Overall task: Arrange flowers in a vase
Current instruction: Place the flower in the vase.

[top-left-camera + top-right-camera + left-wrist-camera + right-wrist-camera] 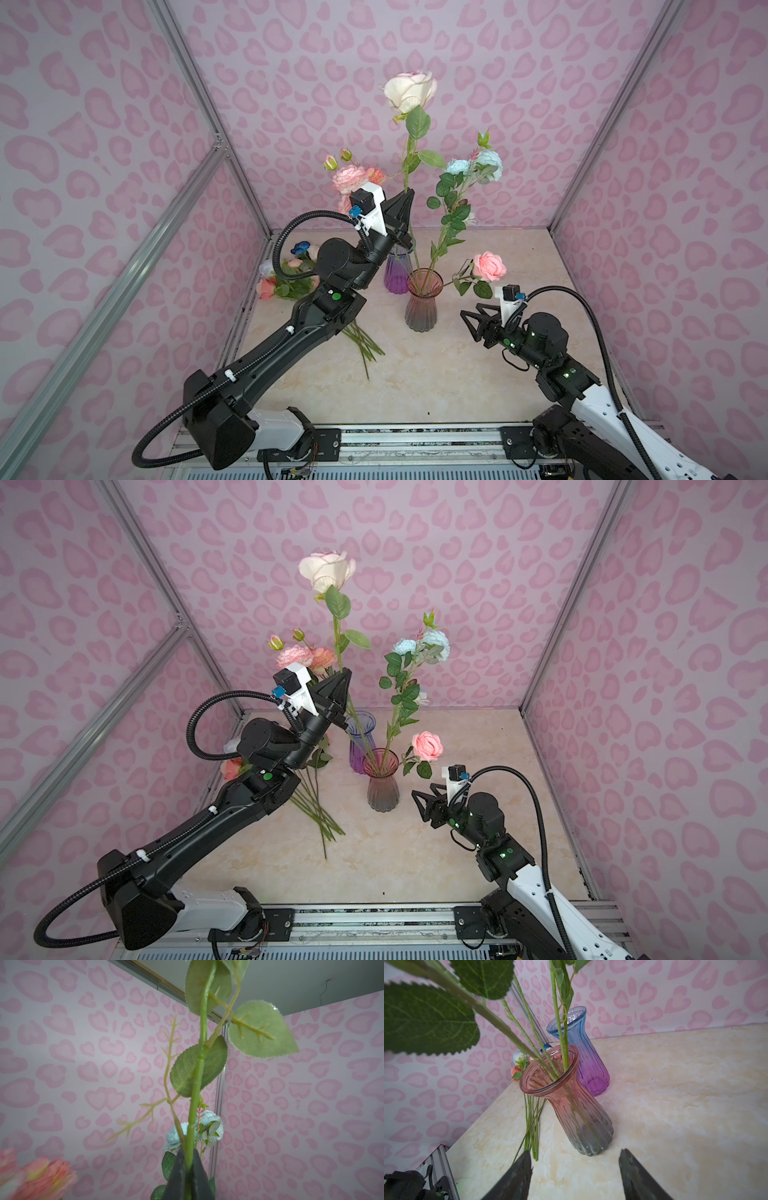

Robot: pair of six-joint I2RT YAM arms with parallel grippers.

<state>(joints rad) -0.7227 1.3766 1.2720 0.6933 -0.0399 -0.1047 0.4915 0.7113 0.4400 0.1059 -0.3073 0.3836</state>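
Note:
My left gripper moves down toward the pink vase's opening below it next and releases the cream rose's stem, because the cream rose towers over the blue flowers.
A pink-to-grey ribbed glass vase stands mid-table. Pale blue flowers rise from it, and a pink rose leans out to its right. My left gripper is raised above and slightly left of the vase. It is shut on the green stem of a tall cream rose, whose lower stem runs down to the vase's mouth. My right gripper is open and empty, low over the table just right of the vase.
A blue-to-purple vase stands just behind the pink one. Pink and coral peonies stand behind my left wrist, their stems hidden. More flowers lie at the table's left edge under my left arm, stems pointing forward. Patterned walls enclose three sides.

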